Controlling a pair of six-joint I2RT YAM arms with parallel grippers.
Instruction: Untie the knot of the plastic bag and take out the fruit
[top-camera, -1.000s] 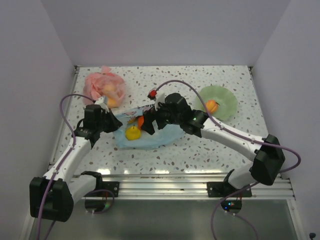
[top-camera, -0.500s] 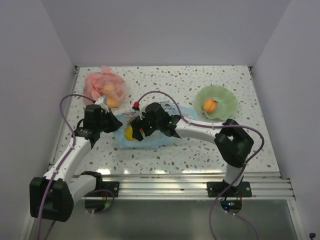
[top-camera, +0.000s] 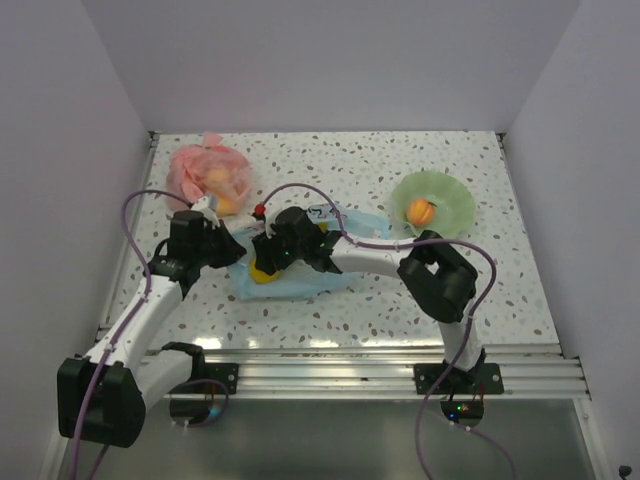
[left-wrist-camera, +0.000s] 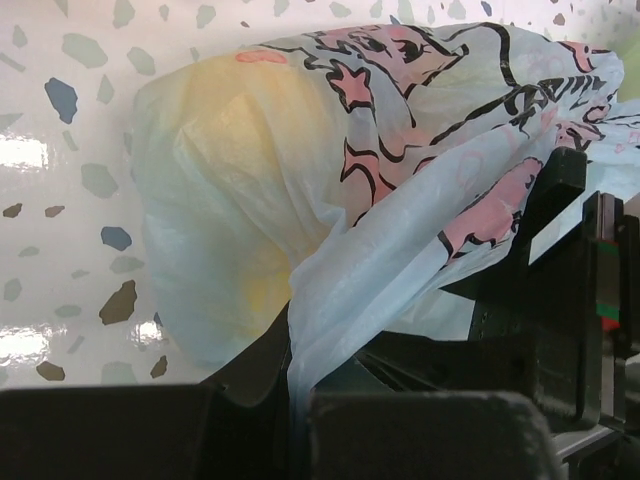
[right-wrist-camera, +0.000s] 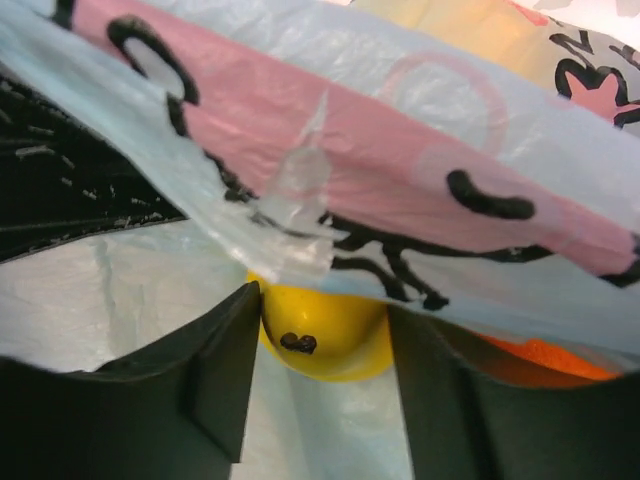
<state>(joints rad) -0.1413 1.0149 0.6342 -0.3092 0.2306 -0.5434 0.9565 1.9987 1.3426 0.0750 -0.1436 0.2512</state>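
I will lift my right gripper from the bag next and bring the yellow fruit (top-camera: 262, 272) over to the green plate's far part (top-camera: 431, 187). I will lower it and let go there, because that part of the plate is empty.
The light-blue plastic bag (top-camera: 310, 275) lies flat mid-table, its printed band (left-wrist-camera: 420, 90) lifted at the left end. My left gripper (top-camera: 226, 248) is shut on a fold of the bag (left-wrist-camera: 330, 300), pinched between the jaws (left-wrist-camera: 295, 385). My right gripper (top-camera: 266, 262) reaches into the bag's mouth under the printed plastic (right-wrist-camera: 400, 150). Its fingers press both sides of a yellow fruit (right-wrist-camera: 330, 345), which also shows from above as the yellow fruit (top-camera: 262, 272). An orange fruit (right-wrist-camera: 550, 358) lies just right of it inside the bag. Other fruit shows yellow through the plastic.
A pink-red bag (top-camera: 208, 172) with an orange-yellow fruit inside sits at the back left, close behind my left gripper. A green plate (top-camera: 450, 195) at the back right holds one orange fruit (top-camera: 422, 211). White walls close in the table on three sides.
My right arm has swung left, from over the bag's middle to the yellow fruit at its left, and its jaws have narrowed onto the fruit. The left gripper has kept its hold without moving.
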